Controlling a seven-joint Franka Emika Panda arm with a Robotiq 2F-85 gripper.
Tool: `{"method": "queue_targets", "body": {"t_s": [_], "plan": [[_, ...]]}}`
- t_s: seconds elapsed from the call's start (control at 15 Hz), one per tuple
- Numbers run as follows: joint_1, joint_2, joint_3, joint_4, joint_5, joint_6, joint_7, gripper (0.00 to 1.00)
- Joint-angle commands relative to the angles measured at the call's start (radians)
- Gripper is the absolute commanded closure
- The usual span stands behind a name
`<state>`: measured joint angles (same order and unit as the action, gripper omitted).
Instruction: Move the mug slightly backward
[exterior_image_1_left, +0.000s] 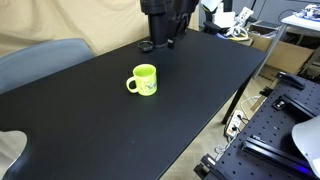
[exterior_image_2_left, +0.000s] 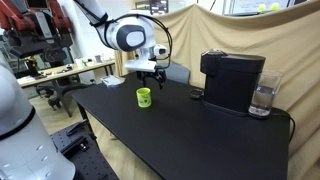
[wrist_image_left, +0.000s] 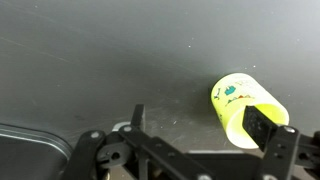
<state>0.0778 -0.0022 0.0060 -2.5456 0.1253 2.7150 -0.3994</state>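
The mug stands upright below with its opening facing up, so I need to lower my gripper over the mug's rim (exterior_image_1_left: 145, 68) (wrist_image_left: 236, 123), one finger inside and one outside.
The mug (exterior_image_1_left: 143, 80) is bright yellow-green with a loop handle and stands upright on the black table (exterior_image_1_left: 90, 120). It also shows in an exterior view (exterior_image_2_left: 144, 96). My gripper (exterior_image_2_left: 147, 70) hangs a little above the mug, apart from it. In the wrist view the mug (wrist_image_left: 238, 100) has small printed marks on its wall and lies at the right, where the right fingertip overlaps its rim. My gripper (wrist_image_left: 200, 122) is open and empty. In an exterior view my gripper (exterior_image_1_left: 166, 36) is dark and sits at the top edge.
A black coffee machine (exterior_image_2_left: 232, 78) with a clear water tank (exterior_image_2_left: 263, 98) stands on the table to one side of the mug. A grey chair (exterior_image_1_left: 40, 60) is at the table's edge. Workbenches with equipment (exterior_image_1_left: 285, 110) stand beyond the table.
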Motion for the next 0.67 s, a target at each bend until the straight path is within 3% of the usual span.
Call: {"method": "queue_targets", "body": {"t_s": [0.0,0.27,0.6], "plan": [[0.019,0.134,0.061,0.109,0.017,0.009,0.008,0.00],[0.013,0.243,0.116,0.180,-0.015,0.029,0.031,0.00],[0.023,0.365,0.114,0.241,-0.080,0.182,0.118,0.00]]}}
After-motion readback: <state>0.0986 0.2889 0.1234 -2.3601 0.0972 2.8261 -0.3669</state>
